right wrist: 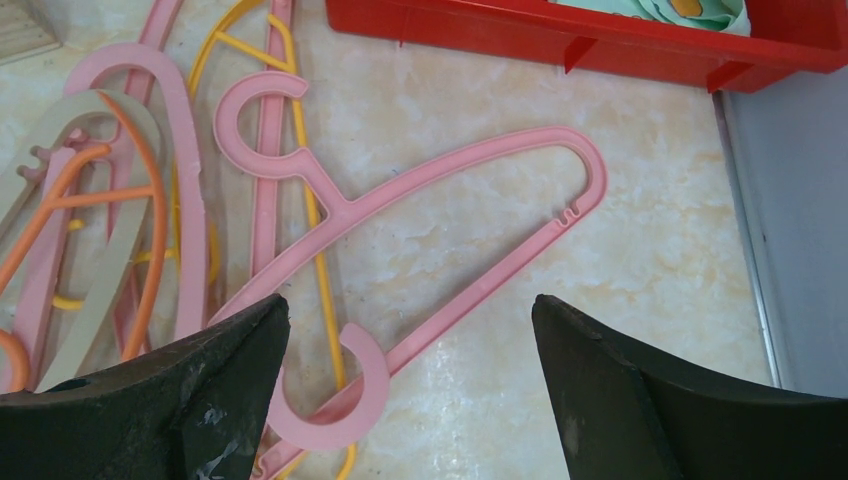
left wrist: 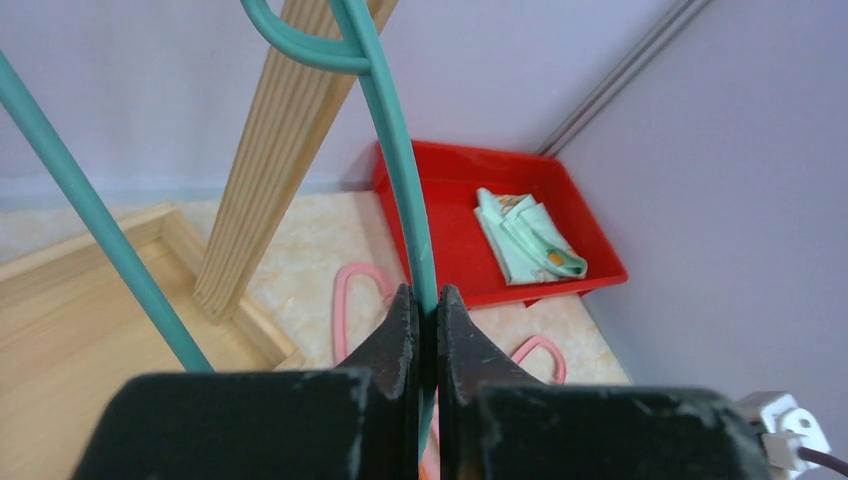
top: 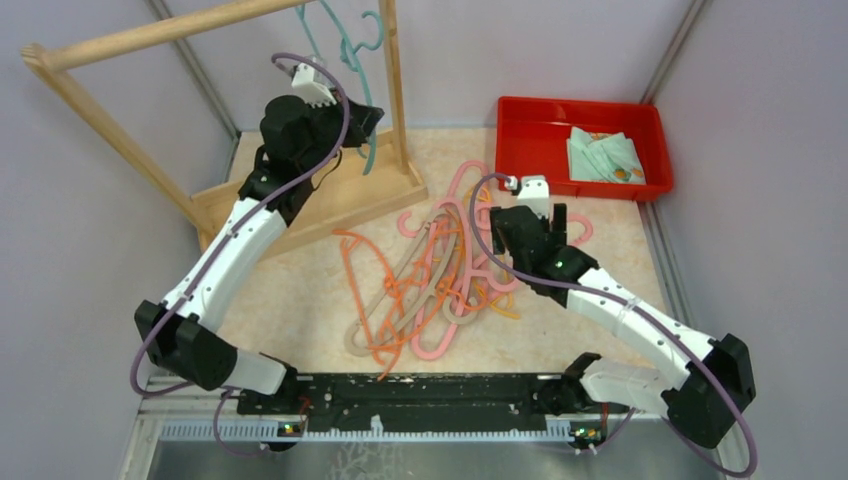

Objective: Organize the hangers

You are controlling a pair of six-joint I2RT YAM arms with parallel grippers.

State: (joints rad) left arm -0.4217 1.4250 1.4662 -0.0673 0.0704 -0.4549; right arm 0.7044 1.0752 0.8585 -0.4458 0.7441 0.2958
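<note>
The teal hanger should next go away from my base and toward the rack's upright (top: 394,82) (left wrist: 284,130) with my left gripper, and it should turn on the way.
My left gripper (top: 368,120) is raised by the wooden rack and shut on a teal hanger (top: 352,55). In the left wrist view the jaws (left wrist: 427,300) pinch the teal hanger's (left wrist: 400,160) thin bar; another teal bar (left wrist: 90,210) runs at the left. A tangled pile of pink, orange, beige and yellow hangers (top: 430,285) lies on the table's middle. My right gripper (top: 555,215) is open above the pile's right edge. In the right wrist view it (right wrist: 410,305) is spread over a pink hanger (right wrist: 470,165) and another pink hook (right wrist: 350,390).
The wooden rack has a pole (top: 170,30), an upright (top: 393,70) and a base (top: 330,195) at the back left. A red tray (top: 520,135) holding folded cloth (top: 605,158) stands at the back right. Grey walls close in on the left, back and right.
</note>
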